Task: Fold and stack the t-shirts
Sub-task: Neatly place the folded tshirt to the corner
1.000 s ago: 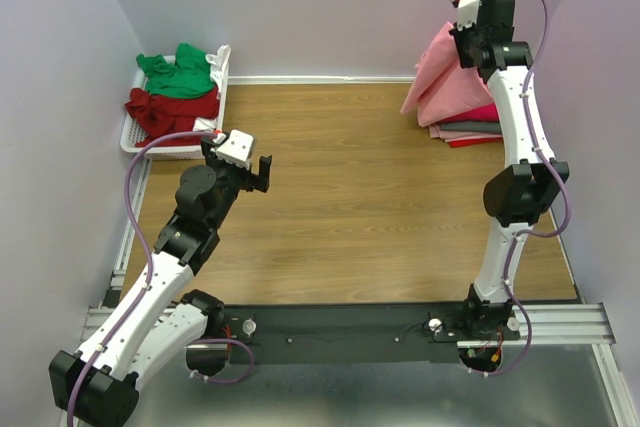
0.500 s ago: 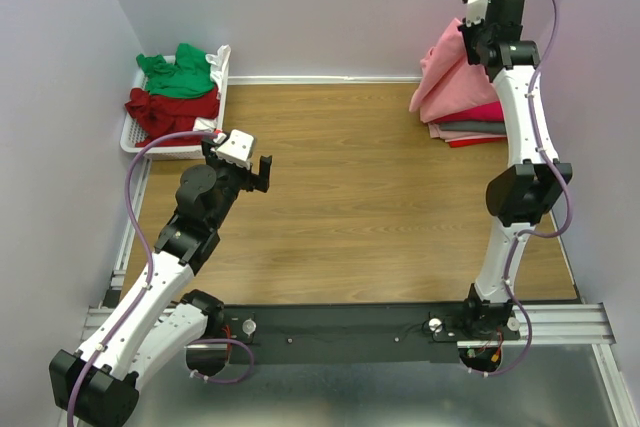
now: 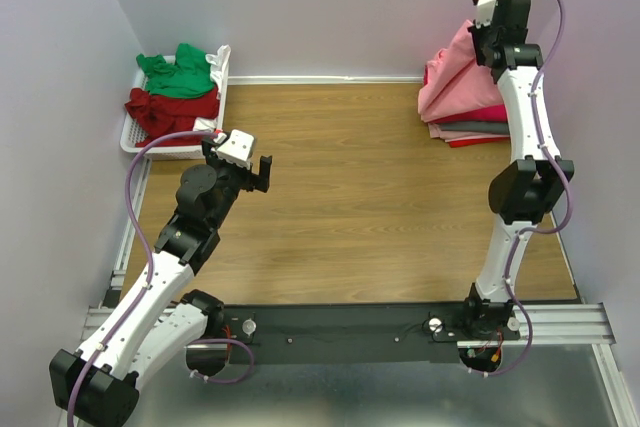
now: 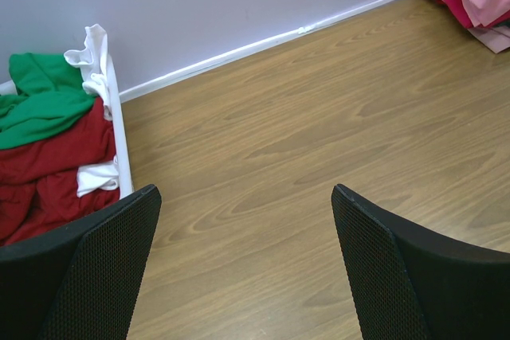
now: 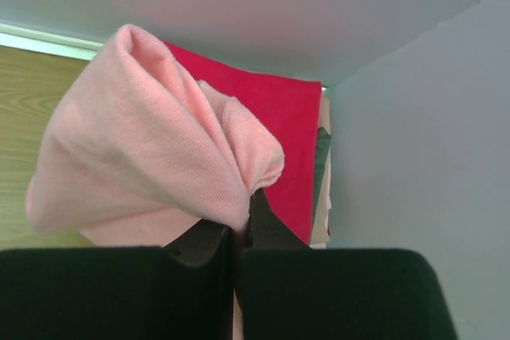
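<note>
The light pink t-shirt (image 3: 452, 82) still hangs bunched above the stack, so the robot's right gripper will next move down toward the magenta shirt's edge by the side and open.
My right gripper (image 3: 478, 39) is shut on the light pink t-shirt (image 3: 452, 82), held up at the far right over a stack of folded shirts (image 3: 470, 127) with a magenta one (image 5: 287, 125) on top. In the right wrist view the pink shirt (image 5: 135, 157) hangs bunched from the closed jaws (image 5: 243, 224). My left gripper (image 3: 262, 173) is open and empty above the wooden table; its fingers (image 4: 103, 268) frame bare wood. A green t-shirt (image 3: 178, 74) and a dark red t-shirt (image 3: 170, 109) lie in the basket.
The white slotted basket (image 3: 216, 97) stands at the far left by the wall, also seen in the left wrist view (image 4: 119, 141). Lilac walls close the table on the far side, left and right.
My right gripper has moved right with the pink shirt, bringing it over the stack. The left arm has not moved.
</note>
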Available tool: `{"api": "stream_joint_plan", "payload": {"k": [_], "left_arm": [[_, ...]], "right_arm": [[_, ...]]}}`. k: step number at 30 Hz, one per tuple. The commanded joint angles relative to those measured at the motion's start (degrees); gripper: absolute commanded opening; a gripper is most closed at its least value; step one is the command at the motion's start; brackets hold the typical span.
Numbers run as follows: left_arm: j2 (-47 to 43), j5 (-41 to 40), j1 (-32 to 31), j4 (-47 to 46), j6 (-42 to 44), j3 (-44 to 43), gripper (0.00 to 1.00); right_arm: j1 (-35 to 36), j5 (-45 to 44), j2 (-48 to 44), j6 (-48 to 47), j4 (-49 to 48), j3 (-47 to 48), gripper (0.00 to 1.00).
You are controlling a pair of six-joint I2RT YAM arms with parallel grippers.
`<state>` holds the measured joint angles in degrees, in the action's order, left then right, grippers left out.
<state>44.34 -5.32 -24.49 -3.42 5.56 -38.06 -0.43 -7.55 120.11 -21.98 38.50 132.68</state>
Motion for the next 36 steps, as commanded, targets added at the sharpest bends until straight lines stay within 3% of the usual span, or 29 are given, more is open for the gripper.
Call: {"api": "stream_joint_plan", "payload": {"k": [1,11,23,36], "left_arm": [[0.05,1.63,-0.29,-1.5,0.41,0.45,0.95],[0.4,1.81,-0.21,-1.5,0.41,0.45,0.95],[0.58,1.89,-0.21,-1.5,0.33,0.45,0.95],[0.84,2.16,-0.29,-1.59,0.41,0.45,0.95]], "right_arm": [[-1.68,-4.75,1.96,0.18,-5.62,-2.42,0.0],[-1.95,-11.34,2.93,-1.4,-13.62,-10.07,0.0],[-2.03,-15.21,6.09,-4.04,-17.76,-10.6,0.01],[-3.0,-18.28,12.24,-5.27,-19.87,-8.85,0.13]]}}
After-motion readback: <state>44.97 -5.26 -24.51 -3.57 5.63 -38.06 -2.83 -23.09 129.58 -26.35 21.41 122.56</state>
